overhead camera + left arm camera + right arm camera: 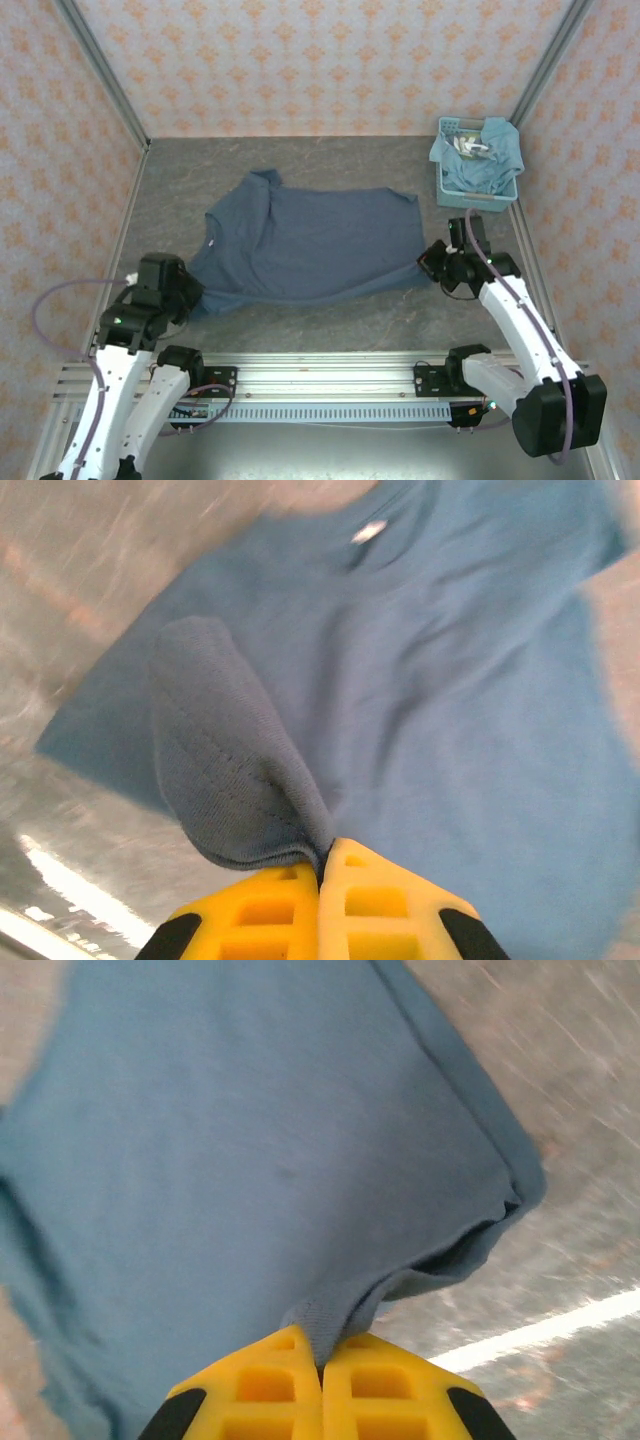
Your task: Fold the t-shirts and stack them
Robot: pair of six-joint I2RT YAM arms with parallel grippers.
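Observation:
My left gripper raises the t-shirt's pinched edge high next, carries it outward toward bare tabletop by the back wall point(250, 153), and releases it while still well above the table.
A dark slate-blue t-shirt point(310, 240) lies spread across the grey table, collar toward the left. My left gripper point(182, 292) is shut on the shirt's near left edge; in the left wrist view the yellow fingers point(270, 910) pinch a raised fold of the shirt point(420, 680). At the shirt's right edge my right gripper point(432, 262) is also shut on cloth, and the right wrist view shows its fingers point(260, 1385) clamped on a bunched corner of the shirt point(250, 1140). A lighter teal-blue t-shirt point(490, 160) is heaped in the basket.
The light-blue lattice basket point(478, 195) stands at the back right, just beyond the right arm. Patterned walls close in the table point(330, 315) on three sides. A metal rail point(320, 375) runs along the near edge.

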